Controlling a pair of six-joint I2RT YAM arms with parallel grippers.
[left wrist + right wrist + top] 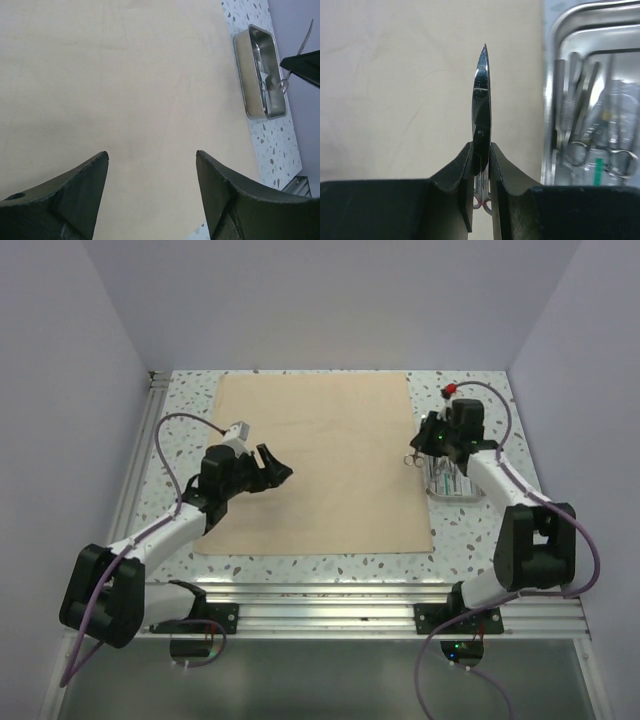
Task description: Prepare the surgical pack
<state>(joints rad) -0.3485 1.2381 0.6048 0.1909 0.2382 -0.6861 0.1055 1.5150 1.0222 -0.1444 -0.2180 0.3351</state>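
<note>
The robot's right gripper needs to move off the cloth's edge over the steel tray (pixel 447 494) next, then lower the scissors next to the forceps (pixel 580 115).
The tan cloth sheet (pixel 315 460) lies spread flat on the table. My left gripper (pixel 275 468) hovers open over its left part, and the left wrist view shows only cloth (pixel 125 75) between its fingers (pixel 90 175). My right gripper (pixel 425 447) is shut on small metal scissors (pixel 481 100), blades pointing away, above the cloth's right edge. Beside that edge on the table sits the steel tray (pixel 447 494), which holds forceps (pixel 580 115) and clear packets (pixel 615 115). In the left wrist view the tray (pixel 241 75) appears at the upper right.
The speckled tabletop (pixel 185 410) borders the cloth on the left, right and near sides. Aluminium rails (pixel 330 595) run along the near edge, and another (pixel 140 450) runs along the left. Grey walls close in the left, back and right.
</note>
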